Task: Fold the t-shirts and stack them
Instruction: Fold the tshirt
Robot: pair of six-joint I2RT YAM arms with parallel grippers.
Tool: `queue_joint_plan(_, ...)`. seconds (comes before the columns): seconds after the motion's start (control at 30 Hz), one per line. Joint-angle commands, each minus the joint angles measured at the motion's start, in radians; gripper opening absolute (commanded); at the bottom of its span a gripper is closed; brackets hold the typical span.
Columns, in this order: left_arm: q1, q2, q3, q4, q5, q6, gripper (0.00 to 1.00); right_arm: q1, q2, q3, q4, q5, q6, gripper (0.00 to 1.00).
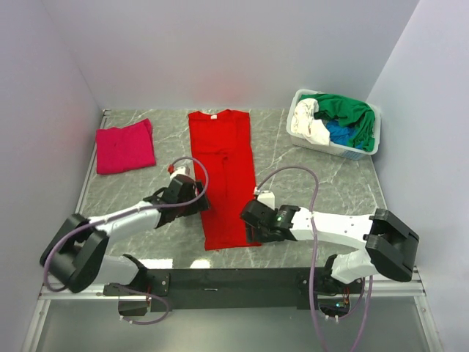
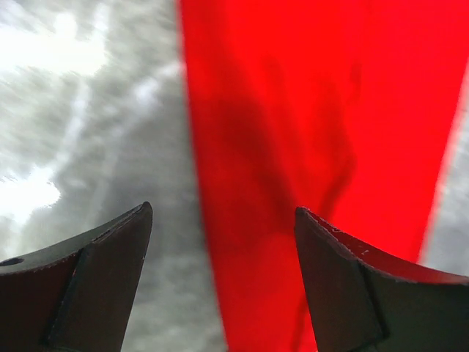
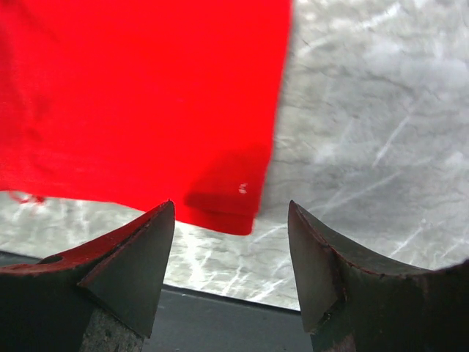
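The red t-shirt's near hem corner [image 3: 243,218] is flat between the two open fingers, so the robot's right gripper will next go down onto that corner and close there.
A bright red t-shirt [image 1: 223,176] lies flat on the grey marble table, folded lengthwise into a long strip with its collar at the far end. My left gripper [image 1: 195,193] is open at the strip's left edge; in the left wrist view that edge of the red t-shirt [image 2: 315,110] runs between the fingers [image 2: 110,257]. My right gripper [image 1: 250,220] is open at the near right corner, and the red t-shirt's corner [image 3: 146,95] lies just ahead of the gripper [image 3: 231,209]. Nothing is held. A folded magenta-pink t-shirt [image 1: 124,147] rests at the far left.
A white basket [image 1: 366,150] at the far right holds green [image 1: 348,111], white [image 1: 308,125] and blue [image 1: 338,133] shirts. The black front rail [image 3: 220,315] runs just below the red shirt's near hem. Walls close in on the left, back and right.
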Motion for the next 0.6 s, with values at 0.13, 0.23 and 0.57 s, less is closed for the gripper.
queue_joint_plan(0.13,-0.103,-0.157,-0.106,-0.029,-0.053,-0.165,0.84,0.003,0.022,-0.045,0.024,0.031,0.076,0.66)
queue_joint_plan(0.23,-0.129,-0.203,-0.119,-0.090,-0.078,-0.186,0.84,0.006,0.029,-0.059,0.024,0.024,0.085,0.63)
queue_joint_plan(0.57,-0.178,-0.394,-0.165,-0.291,-0.115,-0.243,0.83,0.025,0.058,-0.076,0.059,-0.022,0.097,0.45)
